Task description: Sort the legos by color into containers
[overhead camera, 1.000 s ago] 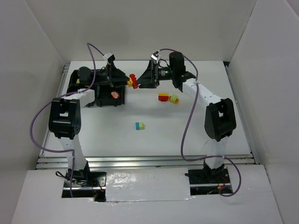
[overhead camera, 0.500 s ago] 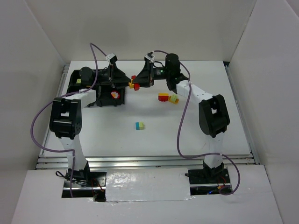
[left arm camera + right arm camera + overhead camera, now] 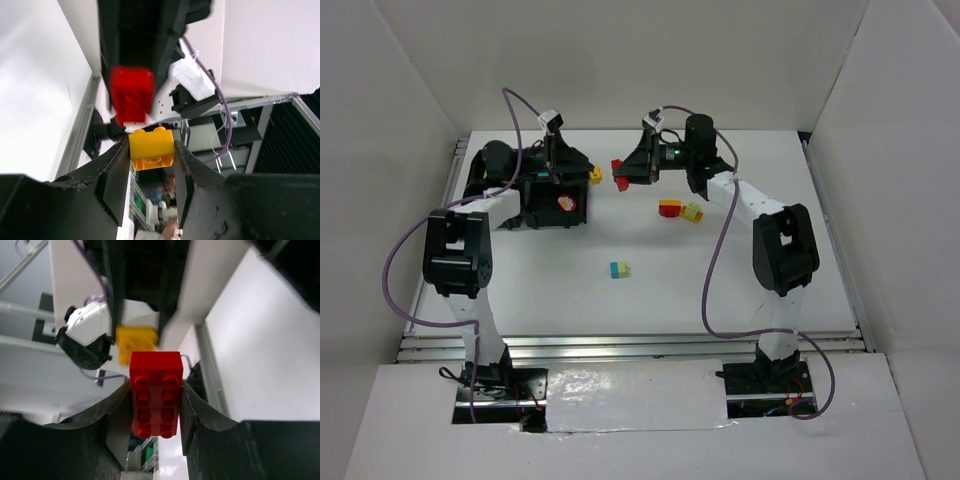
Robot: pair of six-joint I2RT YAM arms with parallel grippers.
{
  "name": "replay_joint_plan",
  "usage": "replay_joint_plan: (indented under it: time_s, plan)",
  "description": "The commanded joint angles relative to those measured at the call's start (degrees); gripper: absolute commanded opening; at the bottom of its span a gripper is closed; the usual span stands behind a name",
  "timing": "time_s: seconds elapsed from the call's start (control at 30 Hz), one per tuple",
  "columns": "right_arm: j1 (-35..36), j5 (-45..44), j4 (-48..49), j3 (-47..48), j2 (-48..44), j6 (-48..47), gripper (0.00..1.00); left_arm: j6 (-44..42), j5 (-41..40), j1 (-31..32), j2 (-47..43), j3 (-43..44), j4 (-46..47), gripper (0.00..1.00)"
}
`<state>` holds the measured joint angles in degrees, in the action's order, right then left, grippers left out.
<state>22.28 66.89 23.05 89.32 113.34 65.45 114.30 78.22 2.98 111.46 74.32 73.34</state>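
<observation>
The left gripper goes left in the top view next, tilting down, over the tray section beneath its arm and releases the yellow lego apart from the red one.
Both grippers hover above the table's far side, facing each other. My left gripper is shut on a yellow lego, gripping its two sides. My right gripper is shut on a red lego with its studs facing the right wrist camera. A small gap separates the two bricks. The black tray of containers lies under the left arm, which partly hides it. A red lego lies in the tray's near right compartment.
Loose on the white table are a red-and-yellow lego, a lime-green lego beside it, and a teal-and-yellow lego nearer the arms. White walls enclose the table on three sides.
The right gripper has shut on the red lego. The red and yellow legos were joined between the grippers; they now stand apart, the red one drawn to the right.
</observation>
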Motion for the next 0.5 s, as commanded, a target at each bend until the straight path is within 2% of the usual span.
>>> replay_joint_plan:
  time_s: [0.0, 0.07, 0.17, 0.3, 0.33, 0.37, 0.4, 0.43, 0.47]
  plan:
    - [-4.79, -1.06, -10.52, -0.03, -3.04, -10.41, 0.00, 7.69, -1.84, -4.82, 0.33, 4.33, 32.04, 0.00]
    - [-5.14, -2.37, -17.46, 1.81, -3.12, -16.03, 0.00, 8.04, -2.28, -6.49, 1.04, 5.73, 31.95, 0.00]
    - [-5.14, -5.18, -21.19, 2.17, -3.74, -20.44, 0.00, 7.78, -2.46, -9.48, 2.62, 7.67, 30.30, 0.00]
    - [-4.97, -10.72, -32.79, 4.11, -4.27, -26.33, 0.00, -0.90, -5.35, -16.68, 6.13, 8.90, 17.05, 0.00]
    - [-5.14, -11.34, -33.76, 4.20, -4.88, -27.82, 0.00, -6.93, -5.79, -19.22, 7.97, 11.52, 12.23, 0.00]
    - [-5.14, -12.74, -35.86, 4.28, -5.23, -28.53, 0.00, -11.16, -7.19, -20.29, 8.68, 13.11, 0.17, 0.00]
    - [-5.14, -13.54, -37.01, 4.37, -5.67, -30.02, 0.00, -24.52, -7.90, -21.43, 8.95, 15.39, -9.78, 0.00]
    - [-5.14, -14.15, -37.72, 4.29, -6.54, -30.64, 0.00, -34.48, -9.03, -21.70, 8.78, 22.55, -23.54, 0.00]
    - [-5.06, -15.64, -39.03, 4.29, -6.99, -31.25, 0.00, -47.03, -15.14, -21.70, 8.77, 28.01, -58.31, 0.00]
